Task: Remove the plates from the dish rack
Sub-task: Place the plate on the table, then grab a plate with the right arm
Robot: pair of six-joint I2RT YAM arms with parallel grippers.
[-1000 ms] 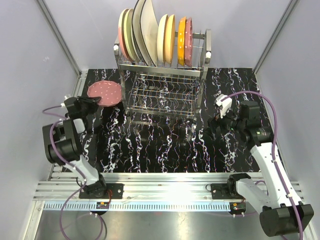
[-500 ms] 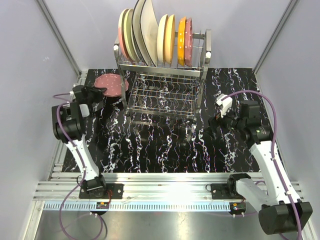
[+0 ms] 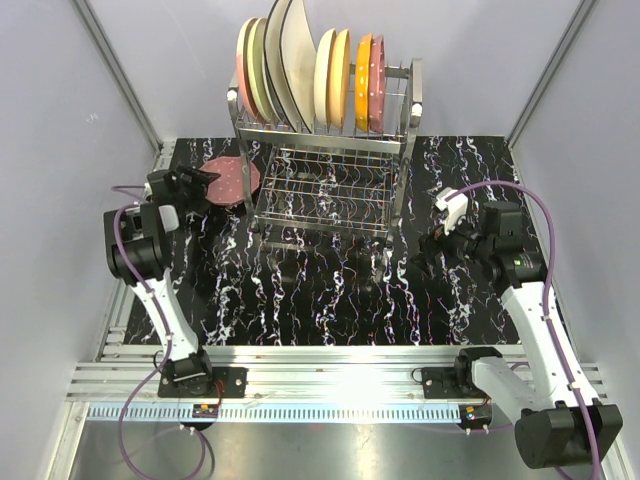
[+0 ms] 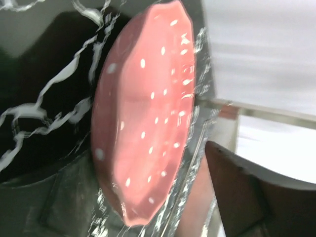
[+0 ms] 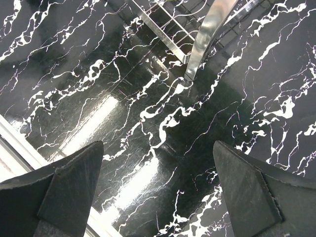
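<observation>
I need to raise my right gripper outward next and close it on that plate's rim [image 3: 379,82], because the upright pink plate stands at the end of the rack nearest that gripper.
The dish rack [image 3: 325,160] stands at the back of the table with several plates [image 3: 310,65] upright in its top tier. One speckled maroon-pink plate [image 3: 232,177] lies on the table left of the rack. My left gripper [image 3: 203,186] is at its near-left rim, open. In the left wrist view the plate [image 4: 145,108] sits between the spread fingers [image 4: 237,192] of the left gripper [image 4: 143,168], and neither finger presses on it. My right gripper [image 3: 430,250] hovers open and empty right of the rack; its wrist view shows the right gripper [image 5: 158,163] over bare table.
The black marbled table [image 3: 330,290] has grey walls on three sides. A chrome rack post [image 5: 210,29] stands just ahead of the right gripper. The aluminium rail [image 3: 330,365] with both arm bases runs along the near edge.
The left arm carried the speckled plate back and to the right, down beside the rack, and its jaws have spread off the plate. The right arm barely moved.
</observation>
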